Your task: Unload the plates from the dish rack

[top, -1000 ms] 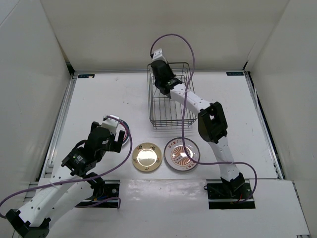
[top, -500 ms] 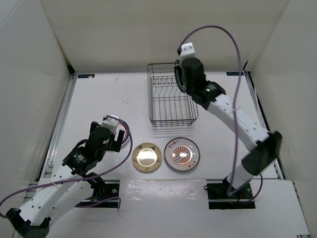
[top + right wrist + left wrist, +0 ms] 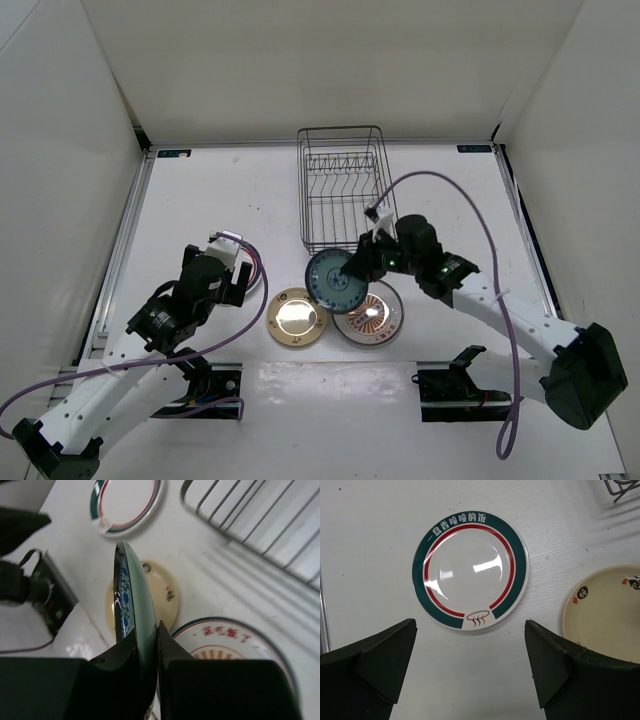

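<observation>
My right gripper should go down toward the left in the top view and release the teal-green plate point(image 3: 333, 281) onto the cream-yellow plate point(image 3: 296, 318), which is flat and empty.
My right gripper point(image 3: 357, 269) is shut on the rim of the dark teal-green plate point(image 3: 333, 281) and holds it tilted, face up, above the table, in front of the dish rack point(image 3: 341, 190); the right wrist view shows the plate point(image 3: 131, 605) pinched between the fingers point(image 3: 157, 632). The rack holds no plates that I can see. The orange sunburst plate point(image 3: 375, 315) lies flat under it, also in the right wrist view point(image 3: 235, 640). The white plate with the green rim point(image 3: 470, 570) lies flat just beyond my open, empty left gripper point(image 3: 470, 625), which is at the front left point(image 3: 230, 281).
A cream-yellow plate point(image 3: 297, 314) lies flat between the white plate and the sunburst plate; it also shows in the left wrist view point(image 3: 607, 612) and the right wrist view point(image 3: 161, 592). White walls enclose the table at back and sides.
My right arm has swung from the back of the rack down to its front, carrying the teal-green plate out over the sunburst plate. The left arm has not moved.
</observation>
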`<state>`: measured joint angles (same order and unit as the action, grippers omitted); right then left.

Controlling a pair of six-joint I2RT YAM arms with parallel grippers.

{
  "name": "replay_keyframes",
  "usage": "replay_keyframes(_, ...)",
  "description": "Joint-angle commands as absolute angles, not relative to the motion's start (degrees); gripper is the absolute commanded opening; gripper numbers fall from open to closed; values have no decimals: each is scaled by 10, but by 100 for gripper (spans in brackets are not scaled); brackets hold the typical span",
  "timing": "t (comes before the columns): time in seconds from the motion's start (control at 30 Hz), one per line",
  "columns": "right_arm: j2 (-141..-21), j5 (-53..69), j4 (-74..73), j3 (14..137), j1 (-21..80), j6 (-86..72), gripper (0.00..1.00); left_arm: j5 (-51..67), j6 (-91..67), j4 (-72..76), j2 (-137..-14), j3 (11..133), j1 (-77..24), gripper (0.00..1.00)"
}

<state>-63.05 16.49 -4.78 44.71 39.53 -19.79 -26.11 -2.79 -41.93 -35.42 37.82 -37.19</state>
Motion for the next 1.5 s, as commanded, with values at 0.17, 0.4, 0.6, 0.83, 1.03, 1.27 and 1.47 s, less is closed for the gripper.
replay_keyframes(0.17, -701, 310, 229, 352, 424, -307, 0, -252, -27, -410, -359, 372, -368, 99)
replay_keyframes(0.4, -778, 300, 263, 371, 458, -310, 0, -251, -27, -410, -361, 371, -368, 99)
replay_keyframes(0.6, -851, 287, 280, 393, 476, -317, 0, -250, -26, -411, -366, 372, -368, 99)
replay_keyframes(0.83, -897, 280, 267, 416, 489, -311, 9, -247, -27, -410, -368, 373, -369, 99)
replay_keyframes(1.03, -918, 244, 233, 435, 498, -312, 26, -246, -27, -410, -367, 373, -368, 99)
replay_keyframes(1.27, -925, 188, 142, 463, 505, -291, 34, -245, -27, -410, -363, 374, -368, 99)
replay_keyframes(1.47, -922, 101, 26, 507, 515, -272, 41, -246, -27, -411, -358, 374, -368, 99)
